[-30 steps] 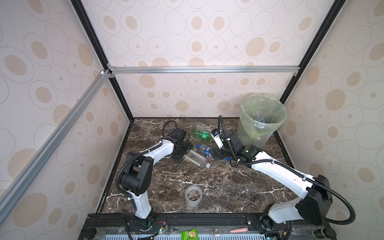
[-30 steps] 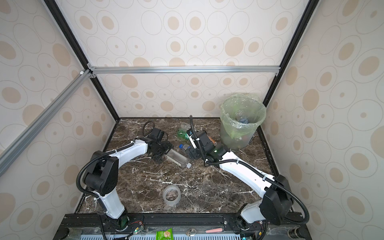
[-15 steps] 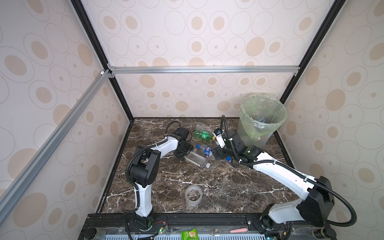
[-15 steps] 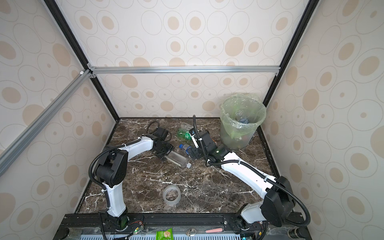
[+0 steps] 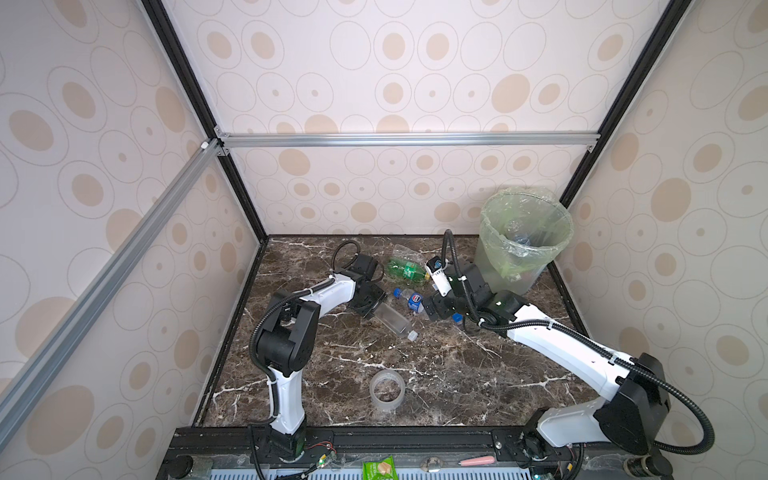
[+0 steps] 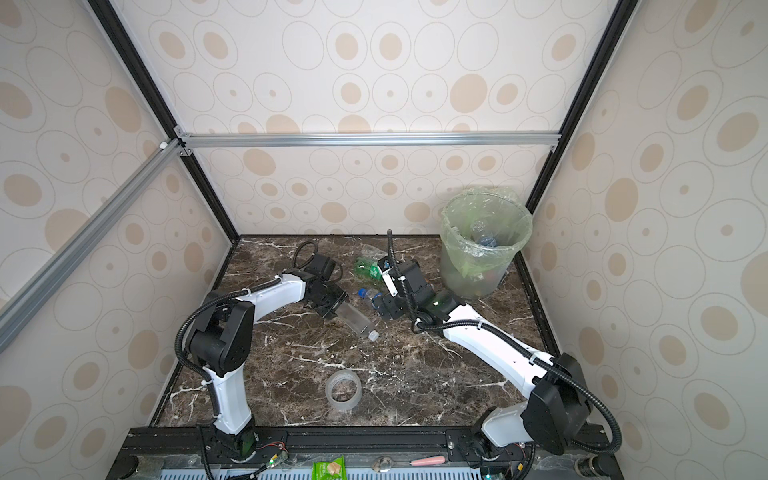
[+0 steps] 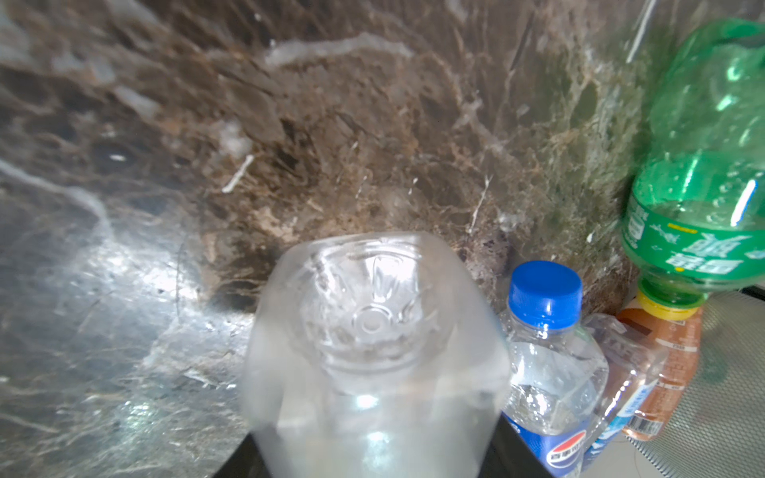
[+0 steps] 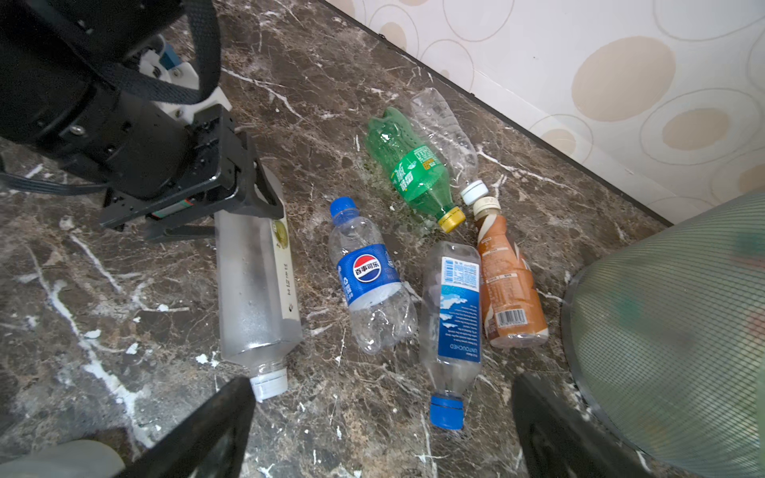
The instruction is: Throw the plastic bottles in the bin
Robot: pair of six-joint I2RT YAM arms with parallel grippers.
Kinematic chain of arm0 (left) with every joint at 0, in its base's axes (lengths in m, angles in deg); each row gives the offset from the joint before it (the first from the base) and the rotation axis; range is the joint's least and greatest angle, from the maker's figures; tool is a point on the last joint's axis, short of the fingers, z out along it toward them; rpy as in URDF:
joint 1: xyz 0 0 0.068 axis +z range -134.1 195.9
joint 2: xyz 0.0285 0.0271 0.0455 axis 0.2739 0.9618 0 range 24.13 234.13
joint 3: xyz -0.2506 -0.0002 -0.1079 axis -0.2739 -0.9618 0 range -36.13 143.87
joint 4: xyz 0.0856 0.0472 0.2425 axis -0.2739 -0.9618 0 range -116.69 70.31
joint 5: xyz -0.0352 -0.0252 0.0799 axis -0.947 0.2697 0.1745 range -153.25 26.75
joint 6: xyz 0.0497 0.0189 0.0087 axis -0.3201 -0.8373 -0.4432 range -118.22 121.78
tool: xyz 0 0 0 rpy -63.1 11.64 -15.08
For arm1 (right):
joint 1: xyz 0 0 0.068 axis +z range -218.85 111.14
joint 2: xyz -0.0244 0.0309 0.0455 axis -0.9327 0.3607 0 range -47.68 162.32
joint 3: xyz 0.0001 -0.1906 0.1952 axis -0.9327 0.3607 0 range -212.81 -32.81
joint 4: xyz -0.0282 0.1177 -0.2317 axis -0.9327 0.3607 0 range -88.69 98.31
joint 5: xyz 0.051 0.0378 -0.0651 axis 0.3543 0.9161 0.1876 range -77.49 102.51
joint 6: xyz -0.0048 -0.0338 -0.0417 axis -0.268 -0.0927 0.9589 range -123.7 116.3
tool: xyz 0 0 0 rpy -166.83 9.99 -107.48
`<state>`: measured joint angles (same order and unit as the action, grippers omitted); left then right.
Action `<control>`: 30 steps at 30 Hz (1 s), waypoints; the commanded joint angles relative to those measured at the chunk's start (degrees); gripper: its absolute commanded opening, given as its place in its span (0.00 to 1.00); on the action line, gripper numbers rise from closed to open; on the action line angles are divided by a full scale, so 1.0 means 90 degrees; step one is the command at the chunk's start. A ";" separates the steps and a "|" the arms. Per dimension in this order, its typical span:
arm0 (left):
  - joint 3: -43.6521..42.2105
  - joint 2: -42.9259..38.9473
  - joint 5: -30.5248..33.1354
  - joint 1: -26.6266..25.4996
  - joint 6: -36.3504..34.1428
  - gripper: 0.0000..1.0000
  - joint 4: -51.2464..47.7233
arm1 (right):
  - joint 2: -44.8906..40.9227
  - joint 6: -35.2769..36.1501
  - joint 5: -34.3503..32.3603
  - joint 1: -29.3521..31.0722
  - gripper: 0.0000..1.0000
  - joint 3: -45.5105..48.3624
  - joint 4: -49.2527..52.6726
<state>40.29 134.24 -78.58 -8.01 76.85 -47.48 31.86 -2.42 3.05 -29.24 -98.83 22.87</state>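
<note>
My right gripper should rise toward my left gripper and grab the frosted bottle's capped half, as the other fingers hold only its base end.
A frosted clear bottle (image 8: 256, 289) with a white cap lies on the marble floor. My left gripper (image 8: 232, 207) is shut on its base end, also seen in the left wrist view (image 7: 372, 351) and in both top views (image 5: 370, 305) (image 6: 330, 307). Beside it lie a blue-label cola bottle (image 8: 368, 281), a green bottle (image 8: 414, 169), a clear blue-label bottle (image 8: 455, 314), a brown bottle (image 8: 505, 281) and a crushed clear bottle (image 8: 447, 136). My right gripper (image 8: 381, 430) hovers open just above them, holding nothing. The bin (image 5: 498, 266) stands at the back right with bottles inside.
A clear tape roll (image 5: 387, 390) stands on the floor near the front middle. The back wall runs close behind the green bottle (image 5: 405, 268). The bin's ribbed wall (image 8: 670, 331) is close beside my right gripper.
My left gripper has swung right onto the frosted bottle's base and its jaws have narrowed onto it. The right arm has shifted only slightly and stays open.
</note>
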 commanded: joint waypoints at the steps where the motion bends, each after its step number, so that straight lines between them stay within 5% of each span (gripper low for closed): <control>1: 0.0014 -0.0564 0.0231 -0.0009 -0.0528 0.37 0.0243 | 0.0038 -0.0299 0.0663 -0.0112 1.00 -0.0279 0.0125; 19: 0.1082 -0.1819 0.0060 -0.0087 -0.2743 0.44 0.2014 | 0.0840 -0.0885 0.2072 -0.0401 1.00 -0.1830 0.0094; 30: 0.1269 -0.2024 -0.0181 -0.0161 -0.3086 0.48 0.2463 | 0.1785 -0.0668 0.2409 -0.0790 0.96 -0.2939 0.0046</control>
<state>48.84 118.09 -79.08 -8.95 51.49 -27.78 46.42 -9.46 22.46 -36.32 -123.07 23.90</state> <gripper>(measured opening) 0.506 0.961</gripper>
